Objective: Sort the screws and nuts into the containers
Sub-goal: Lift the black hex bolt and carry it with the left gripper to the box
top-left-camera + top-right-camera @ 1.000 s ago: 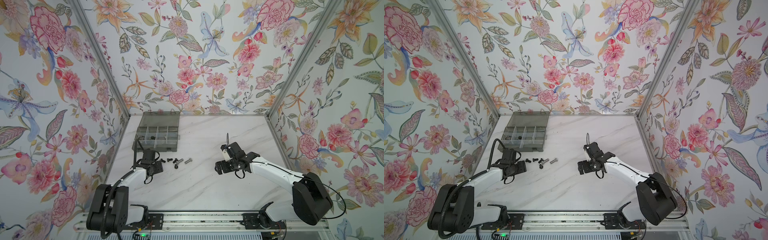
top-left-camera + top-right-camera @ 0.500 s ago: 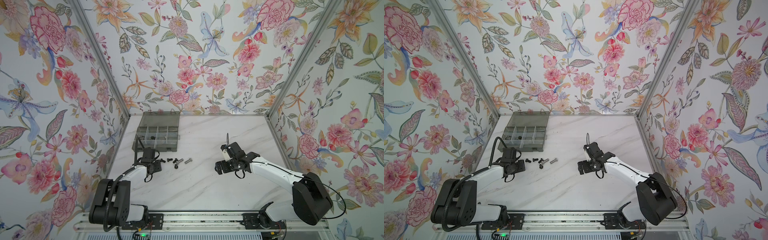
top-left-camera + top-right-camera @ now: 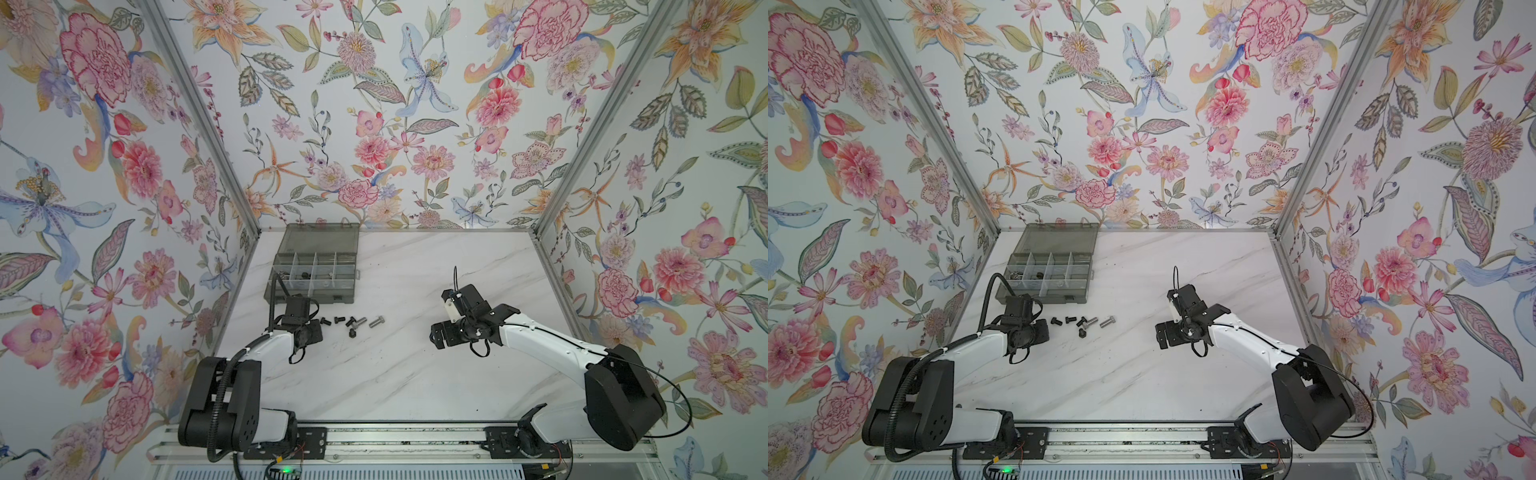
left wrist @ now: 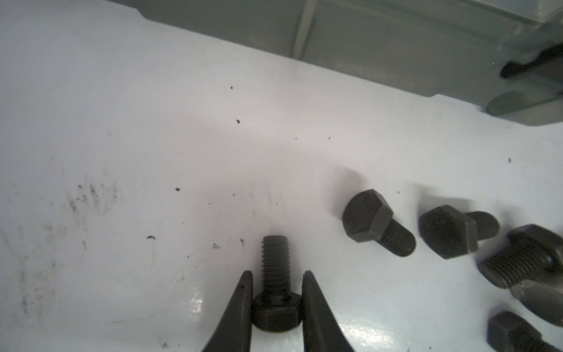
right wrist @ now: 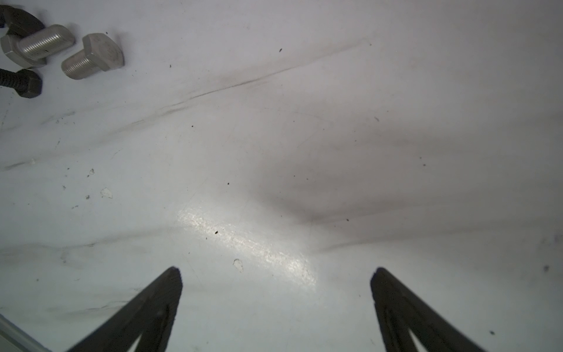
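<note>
My left gripper should lift the black screw up and outward over the organiser's side next, then release it, as the organiser's near container lies outward behind that side.
My left gripper is shut on the hex head of a black screw that lies on the table, threads pointing away. Several more black screws lie just beside it. In both top views the left gripper sits at the left end of the row of screws, in front of the grey organiser's containers. My right gripper stands open over bare table. Small pieces lie in some cells, too small to tell as nuts.
Two silver screws and a black one lie off to the side of the right gripper. The organiser's lid lies open towards the back wall. Floral walls close in the marble table on three sides.
The left jaws have closed on the black screw's head, and the left gripper has shifted slightly towards the row of screws. The right arm has not moved.
</note>
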`<control>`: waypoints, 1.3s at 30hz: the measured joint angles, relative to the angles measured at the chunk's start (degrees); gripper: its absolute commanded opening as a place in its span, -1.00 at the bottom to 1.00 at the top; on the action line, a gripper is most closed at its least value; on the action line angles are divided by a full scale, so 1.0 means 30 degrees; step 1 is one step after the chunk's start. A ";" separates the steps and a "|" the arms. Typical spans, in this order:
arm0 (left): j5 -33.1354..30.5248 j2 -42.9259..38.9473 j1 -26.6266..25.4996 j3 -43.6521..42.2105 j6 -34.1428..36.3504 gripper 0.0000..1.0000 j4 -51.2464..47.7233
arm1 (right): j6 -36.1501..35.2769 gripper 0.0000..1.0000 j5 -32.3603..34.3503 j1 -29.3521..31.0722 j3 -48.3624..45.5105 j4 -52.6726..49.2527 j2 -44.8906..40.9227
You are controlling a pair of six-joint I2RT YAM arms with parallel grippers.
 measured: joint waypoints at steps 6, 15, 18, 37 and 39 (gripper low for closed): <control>0.0226 -0.0291 0.0000 -0.0007 0.0000 -1.00 -0.0058 | 0.0000 0.98 0.0000 0.0000 0.0000 0.0000 0.0000; 0.0175 -0.1938 0.0306 0.1246 0.0015 -1.00 -0.1443 | 0.0000 0.98 -0.0007 0.0000 0.0000 0.0000 0.0007; 0.0175 -0.1909 0.1027 0.2973 0.0153 -1.00 -0.1836 | -0.0007 0.98 -0.0015 0.0036 0.0007 0.0007 0.0007; 0.2127 0.6331 0.3949 0.9683 0.1042 -1.00 -0.0780 | 0.0000 0.98 -0.0058 0.0226 0.0124 0.0015 0.0058; 0.2361 0.6936 0.3949 0.9843 0.1056 -1.00 -0.0656 | 0.0000 0.98 -0.0051 0.0233 0.0124 0.0015 0.0058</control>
